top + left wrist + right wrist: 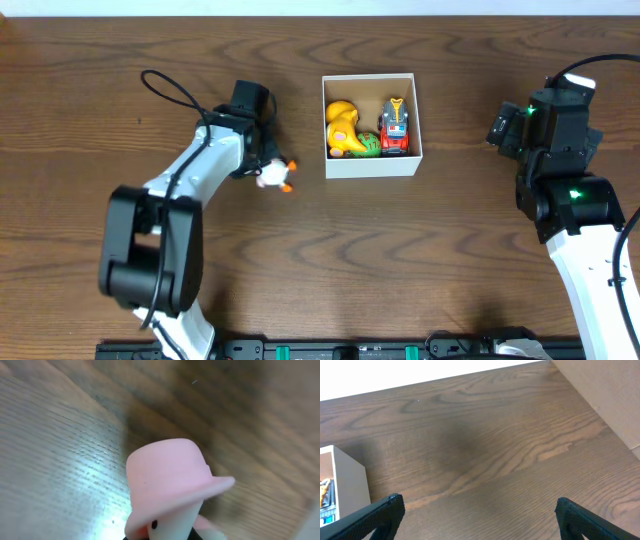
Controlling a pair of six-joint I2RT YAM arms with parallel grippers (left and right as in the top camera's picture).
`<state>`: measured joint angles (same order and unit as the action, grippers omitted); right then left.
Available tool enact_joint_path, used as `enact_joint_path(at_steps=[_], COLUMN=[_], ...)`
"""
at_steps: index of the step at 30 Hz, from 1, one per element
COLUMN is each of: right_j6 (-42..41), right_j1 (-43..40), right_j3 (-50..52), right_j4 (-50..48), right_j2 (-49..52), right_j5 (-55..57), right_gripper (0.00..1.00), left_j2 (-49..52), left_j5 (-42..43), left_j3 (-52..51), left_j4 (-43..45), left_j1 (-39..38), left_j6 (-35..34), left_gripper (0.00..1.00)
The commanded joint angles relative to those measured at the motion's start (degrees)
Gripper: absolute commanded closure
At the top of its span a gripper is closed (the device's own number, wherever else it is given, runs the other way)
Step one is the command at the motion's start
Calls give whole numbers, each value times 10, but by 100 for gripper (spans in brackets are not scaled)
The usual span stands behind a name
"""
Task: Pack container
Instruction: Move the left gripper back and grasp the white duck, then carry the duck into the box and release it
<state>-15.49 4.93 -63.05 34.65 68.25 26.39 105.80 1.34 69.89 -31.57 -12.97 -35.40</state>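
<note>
The container's bare bottom shows in the gap between yellow toy and red truck (396, 128), so the left gripper should next rise past the container's side and let go of the duck (276, 177) over that gap.
The container (372, 166), a small white-walled box, stands at the table's middle back. In it lie a yellow toy (342, 124), a green toy (367, 146) and a red toy truck (396, 128). Left of the box, my left gripper (266, 172) is shut on a white toy duck (276, 177) with an orange beak. In the left wrist view, the duck's pink hat (167, 477) shows at the lower middle, just above the wood. My right gripper (480, 510) hangs open over bare table to the right of the box, whose white wall (350, 480) shows at the right wrist view's left edge.
The brown wooden table (420, 260) runs past the left and right edges of the overhead view. A black rail (340, 350) lines its front edge. A pale panel (605, 395) rises at the far right in the right wrist view.
</note>
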Motion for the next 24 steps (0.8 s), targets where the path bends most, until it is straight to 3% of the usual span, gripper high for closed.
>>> enact_joint_path(at_steps=[1,6,11,17,24], right_j6=[-5,-5,-5,-5,-5], right_j1=[-4,-4,-4,-4,-4], right_j3=[-3,-3,-3,-3,-3], right_j4=[-1,-1,-1,-1,-1], right_j2=[0,0,0,0,0], right_j5=[1,1,1,1,1], right_gripper=[1,1,1,1,1], left_j2=[-94,-203,-261,-230,-130], left_j5=[-2,22,26,17,8], left_j3=[12,12,12,12,12], left_j4=[-1,23,88,149,229], left_j1=[-7,-56,-143,-233,-257], left_j6=[-10,5,66,118,222], left_gripper=[95,94,94,94,94])
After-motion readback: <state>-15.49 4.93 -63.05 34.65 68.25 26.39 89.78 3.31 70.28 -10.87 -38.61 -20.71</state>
